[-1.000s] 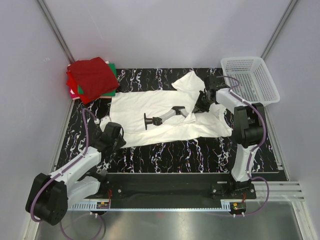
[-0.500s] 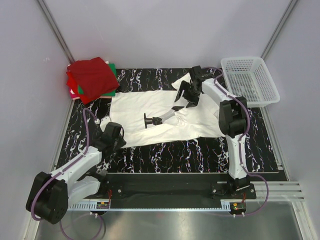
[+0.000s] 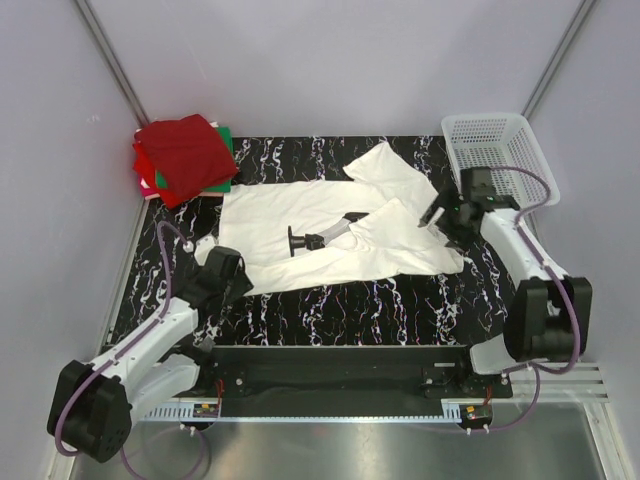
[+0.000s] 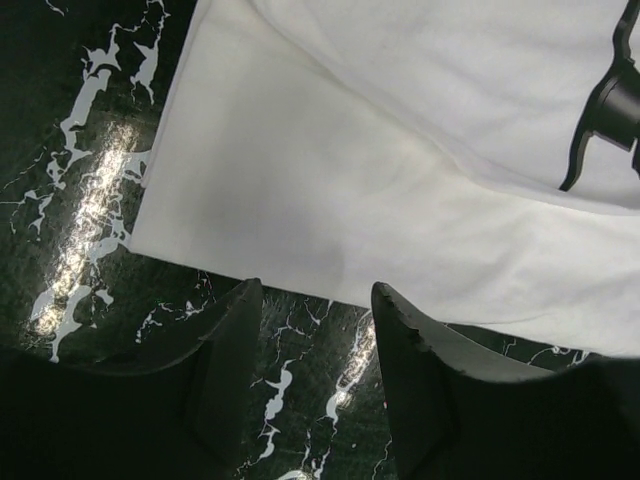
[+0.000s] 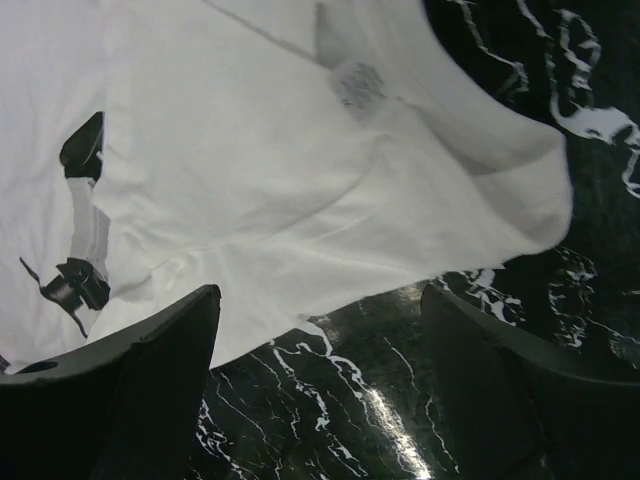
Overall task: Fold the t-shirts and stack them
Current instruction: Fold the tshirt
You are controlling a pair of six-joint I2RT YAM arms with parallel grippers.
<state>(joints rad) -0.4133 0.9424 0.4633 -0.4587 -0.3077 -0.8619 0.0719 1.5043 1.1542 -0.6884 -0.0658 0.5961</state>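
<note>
I need to move my right gripper down and back onto the white t-shirt's near collar corner (image 3: 457, 262) (image 5: 548, 226), because that corner is below the gripper's open fingers and closer to my base.
The white t-shirt (image 3: 330, 225) lies spread across the black marbled table (image 3: 380, 300), with a black print (image 3: 310, 240) near its middle and one part folded over at the right. Folded dark red, bright red and green t-shirts (image 3: 185, 155) are stacked at the back left corner. My left gripper (image 3: 222, 272) (image 4: 315, 300) hangs open just short of the shirt's near left hem (image 4: 300, 200), with only table between its fingers. At the shirt's right edge (image 5: 300, 200), my right gripper (image 3: 440, 215) (image 5: 320, 310) stands wide open and holds nothing.
A white mesh basket (image 3: 520, 185) stands at the back right, close behind the right arm. Grey walls close in the table on the left, back and right. A metal rail (image 3: 330, 400) carrying both arm bases runs along the near edge.
The right gripper opened, let go of the shirt's upper right part, and drew back to the right edge. The left gripper's jaws opened and released the hem at the near left.
</note>
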